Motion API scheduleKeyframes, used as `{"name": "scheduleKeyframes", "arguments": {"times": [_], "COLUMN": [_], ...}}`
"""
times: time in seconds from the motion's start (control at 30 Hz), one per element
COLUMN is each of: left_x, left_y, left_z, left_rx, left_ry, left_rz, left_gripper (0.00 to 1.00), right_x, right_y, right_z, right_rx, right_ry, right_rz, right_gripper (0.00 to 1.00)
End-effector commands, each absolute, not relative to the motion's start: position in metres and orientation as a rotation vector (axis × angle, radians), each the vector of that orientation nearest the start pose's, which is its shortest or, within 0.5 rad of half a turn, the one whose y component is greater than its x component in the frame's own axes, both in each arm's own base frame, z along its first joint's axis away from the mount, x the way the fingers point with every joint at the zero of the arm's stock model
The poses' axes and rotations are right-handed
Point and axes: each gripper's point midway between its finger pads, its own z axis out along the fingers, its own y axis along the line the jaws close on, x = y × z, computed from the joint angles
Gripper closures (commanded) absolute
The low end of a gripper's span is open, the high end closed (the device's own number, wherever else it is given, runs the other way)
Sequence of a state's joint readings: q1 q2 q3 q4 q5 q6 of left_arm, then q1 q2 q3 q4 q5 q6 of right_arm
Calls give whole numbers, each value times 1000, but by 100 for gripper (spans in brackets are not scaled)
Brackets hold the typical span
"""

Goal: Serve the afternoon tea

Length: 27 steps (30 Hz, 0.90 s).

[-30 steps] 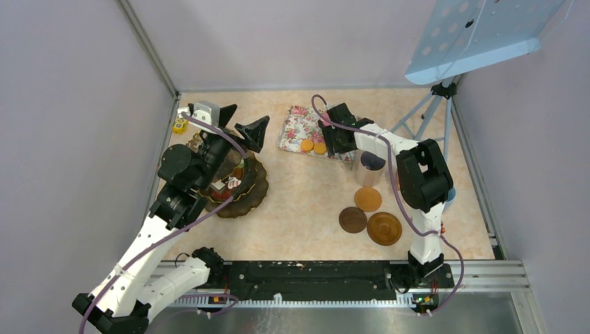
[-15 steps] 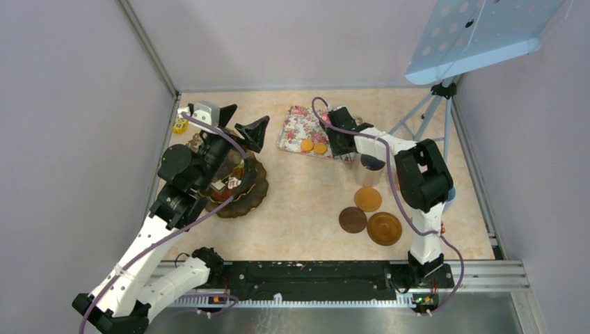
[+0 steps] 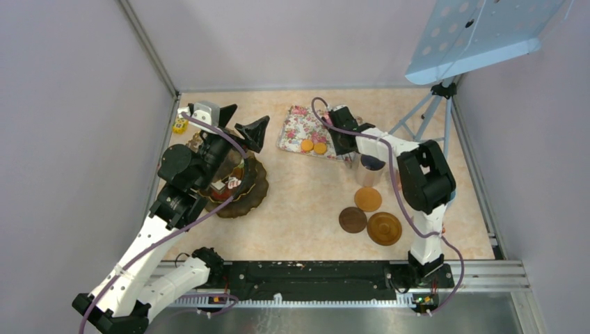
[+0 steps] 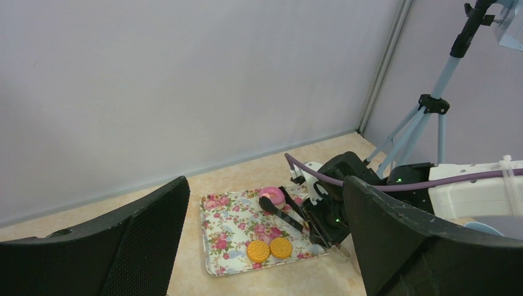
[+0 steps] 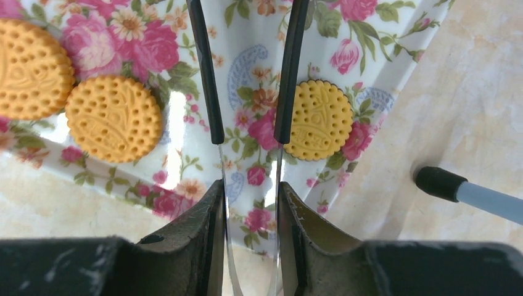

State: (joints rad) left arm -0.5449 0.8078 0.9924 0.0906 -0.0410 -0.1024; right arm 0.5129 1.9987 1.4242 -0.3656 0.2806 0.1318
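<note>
My right gripper swings back and to the left in the top view to the brown scalloped plate (image 3: 256, 186) next. It releases the pink cake there, since small cakes sit on that plate.
My right gripper (image 5: 250, 191) is shut on the black tongs (image 5: 208, 74), whose two arms run out over the rose-patterned tray (image 5: 185, 24). Three orange biscuits lie on the tray, one (image 5: 319, 119) right of the tongs and two (image 5: 113, 117) to their left. In the left wrist view the tongs (image 4: 290, 213) have their tips at a pink cake (image 4: 272, 195) on the tray (image 4: 231, 222). A lilac mug (image 3: 369, 167) stands just beside the right gripper (image 3: 341, 136). My left gripper (image 3: 240, 123) hangs open and empty over a brown scalloped plate (image 3: 256, 186) holding small cakes (image 3: 233, 183).
Three brown round saucers (image 3: 368, 199) lie in front of the lilac mug. A tripod (image 3: 435, 111) with a blue perforated panel stands at the back right, one foot (image 5: 441, 182) close to the tray's corner. A small yellow object (image 3: 180, 125) sits by the left wall.
My right gripper's jaws have closed in on the tongs, squeezing their arms together. The right arm has shifted slightly. The left arm has not moved.
</note>
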Motion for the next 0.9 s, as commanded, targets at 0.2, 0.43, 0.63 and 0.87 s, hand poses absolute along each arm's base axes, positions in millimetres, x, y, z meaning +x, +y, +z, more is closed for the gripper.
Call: {"name": "scheduleKeyframes", "arguments": {"times": [0.2, 0.43, 0.63, 0.87], "left_x": [271, 275, 276, 276], "left_y": [-164, -164, -166, -166], "left_z": [445, 442, 440, 441], "left_rx": [257, 255, 260, 259], "left_ry": [1249, 1259, 1267, 1266], "left_rz": [-538, -525, -529, -531], "left_gripper": [1, 1, 1, 1], "right_x": [383, 292, 239, 210], "right_y": [222, 274, 303, 333], "right_z": [146, 156, 149, 141], "right_rx": [-516, -776, -908, -1031], "right_ry": [2221, 2114, 2095, 2050], "right_rz": [66, 377, 453, 441], "right_gripper": [93, 92, 92, 92]}}
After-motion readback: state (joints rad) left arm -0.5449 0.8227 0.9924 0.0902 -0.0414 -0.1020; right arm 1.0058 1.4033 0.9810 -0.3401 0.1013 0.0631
